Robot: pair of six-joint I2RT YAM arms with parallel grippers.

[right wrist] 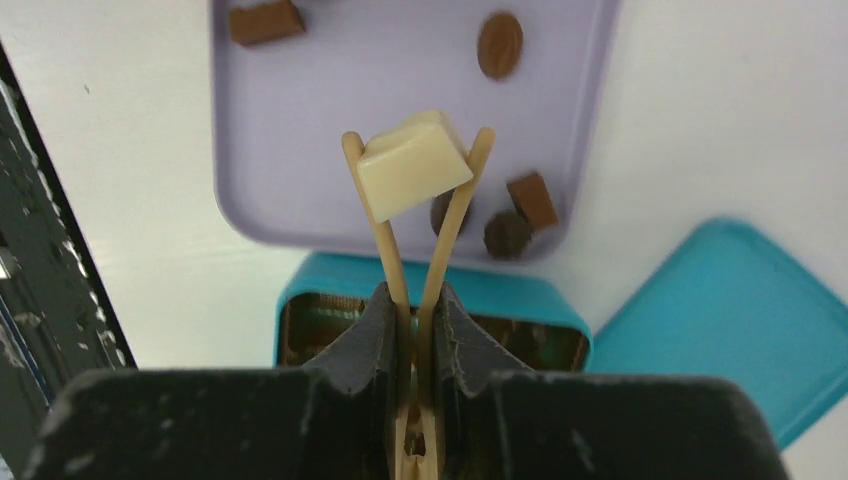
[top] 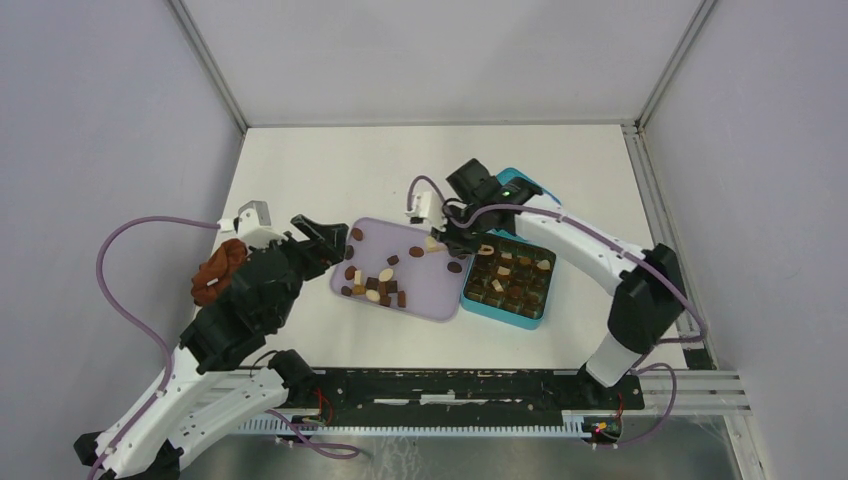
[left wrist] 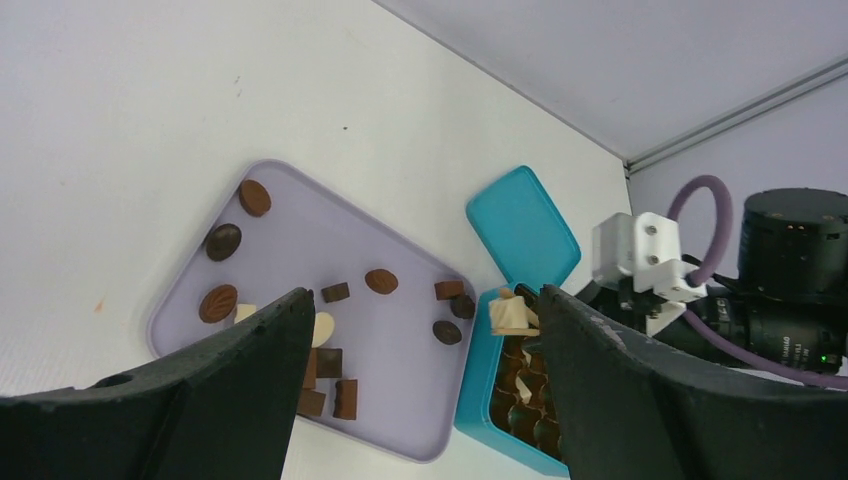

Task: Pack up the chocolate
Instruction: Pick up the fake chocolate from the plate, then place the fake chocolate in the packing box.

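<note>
My right gripper should move its tongs back, down and to the right in the top view, over the second box cell (top: 536,296) from the near end on the right side, and let go of the chocolate there, because the cell is empty.
Several small dark brown, mid brown and cream-white chocolates (top: 375,285) lie on a lilac tray (top: 430,300). To its right stands the open teal box (top: 505,312), its cells partly filled. My right gripper (right wrist: 418,330) is shut on wooden tongs (right wrist: 390,260), which pinch a cream-white chocolate block (right wrist: 413,165) above the tray's right edge next to the box; the block also shows in the left wrist view (left wrist: 508,312). My left gripper (left wrist: 422,300) is open and empty, hovering over the tray's left side (top: 325,240).
The teal lid (top: 520,185) lies behind the box, under my right arm. A rust-brown cloth lump (top: 218,272) sits by my left arm. White walls enclose the table at the back and both sides.
</note>
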